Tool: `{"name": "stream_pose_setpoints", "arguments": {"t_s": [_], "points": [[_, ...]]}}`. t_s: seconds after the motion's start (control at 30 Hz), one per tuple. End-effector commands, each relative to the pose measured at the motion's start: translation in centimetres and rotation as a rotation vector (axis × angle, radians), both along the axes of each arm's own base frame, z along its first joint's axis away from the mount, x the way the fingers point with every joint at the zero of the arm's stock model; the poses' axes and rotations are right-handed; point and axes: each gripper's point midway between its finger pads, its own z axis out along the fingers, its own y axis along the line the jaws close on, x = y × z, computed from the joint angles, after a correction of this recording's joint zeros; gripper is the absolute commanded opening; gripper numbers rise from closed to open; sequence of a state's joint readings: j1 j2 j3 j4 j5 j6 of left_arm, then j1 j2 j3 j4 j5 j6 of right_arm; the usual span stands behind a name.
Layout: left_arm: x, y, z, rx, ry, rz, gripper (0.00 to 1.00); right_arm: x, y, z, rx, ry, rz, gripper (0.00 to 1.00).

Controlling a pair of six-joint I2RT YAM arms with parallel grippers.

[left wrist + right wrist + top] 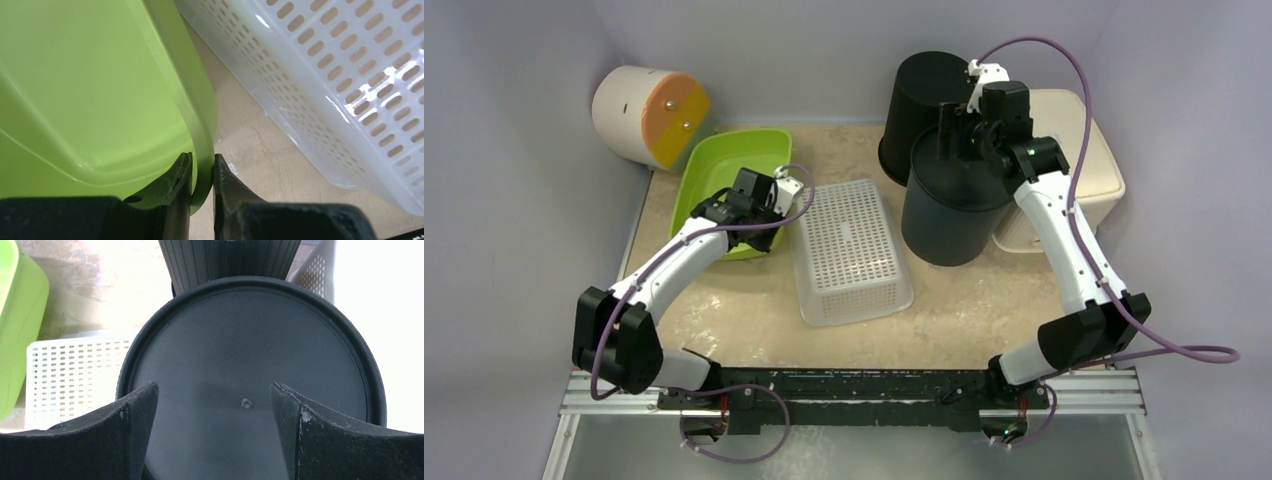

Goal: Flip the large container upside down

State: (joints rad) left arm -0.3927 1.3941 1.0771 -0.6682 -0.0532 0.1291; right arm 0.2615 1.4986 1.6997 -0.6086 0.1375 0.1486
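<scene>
The tub's rim lifts in my left gripper next, turns over and lowers back toward the bare near tabletop for release, since its open side faces up.
A lime-green tub [724, 185] stands open side up at the back left; in the left wrist view its wall [90, 85] fills the left half. My left gripper [767, 213] [202, 167] is shut on the tub's right rim, one finger inside and one outside. A dark round bin [952, 205] stands at the back right, with a flat round face [250, 350] turned up. My right gripper [954, 128] [214, 395] is open and empty, hovering just above that face without touching it.
A white perforated basket [849, 250] [340, 75] lies in the middle, close beside the tub. A second black bin [924, 100] [230, 260] stands behind the first. A cream box [1064, 170] sits at the right. A white cylinder with an orange end [649, 115] lies at the far left.
</scene>
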Motion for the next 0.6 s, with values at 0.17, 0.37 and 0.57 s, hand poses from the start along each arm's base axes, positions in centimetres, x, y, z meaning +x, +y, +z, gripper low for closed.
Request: {"name": "stream_pose_setpoints", "arguments": {"t_s": [0.17, 0.37, 0.57], "points": [[-1.2, 1.8, 4.2, -0.06, -0.079, 0.145, 0.0, -0.9, 0.0, 1.1, 0.018, -0.05, 0.021, 0.84], [-0.1, -0.4, 10.4, -0.197, -0.167, 0.111, 0.0, -0.5, 0.1, 1.1, 0.018, -0.052, 0.023, 0.84], [1.4, -4.5, 17.3, -0.463, -0.249, 0.077, 0.0, -0.4, 0.2, 1.4, 0.022, -0.06, 0.021, 0.83]]}}
